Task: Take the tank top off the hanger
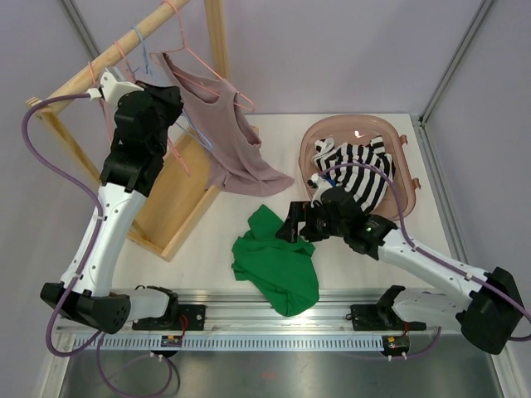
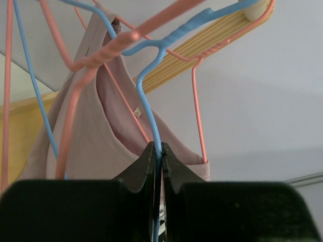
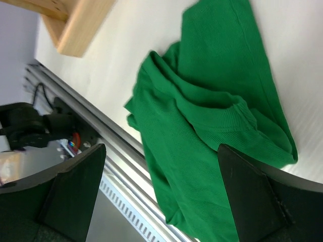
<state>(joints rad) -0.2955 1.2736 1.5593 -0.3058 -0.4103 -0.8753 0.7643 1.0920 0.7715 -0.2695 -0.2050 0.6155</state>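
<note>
The green garment's folded middle [image 1: 275, 250] [image 3: 189, 126] is below and to the left in the top view, so my right gripper will go down that way next with its fingers open around it.
A mauve tank top [image 1: 234, 143] hangs on a pink wire hanger [image 1: 202, 60] from the wooden rail; its hem rests on the table. It also shows in the left wrist view [image 2: 96, 138]. My left gripper [image 1: 170, 106] is raised beside it, shut on the wire of a blue hanger [image 2: 148, 103] that runs between the fingertips of the left gripper [image 2: 158, 151]. A green garment [image 1: 278, 259] lies crumpled on the table. My right gripper [image 1: 290, 224] is open and empty just above the green garment [image 3: 202, 121], jaws wide apart in the right wrist view [image 3: 161, 147].
A pink basket [image 1: 332, 126] at the back right holds a black-and-white striped garment [image 1: 358, 174]. The wooden rack frame [image 1: 178, 203] stands on the left, its top rod [image 1: 99, 60] slanting up. A metal rail [image 1: 274, 319] runs along the near edge.
</note>
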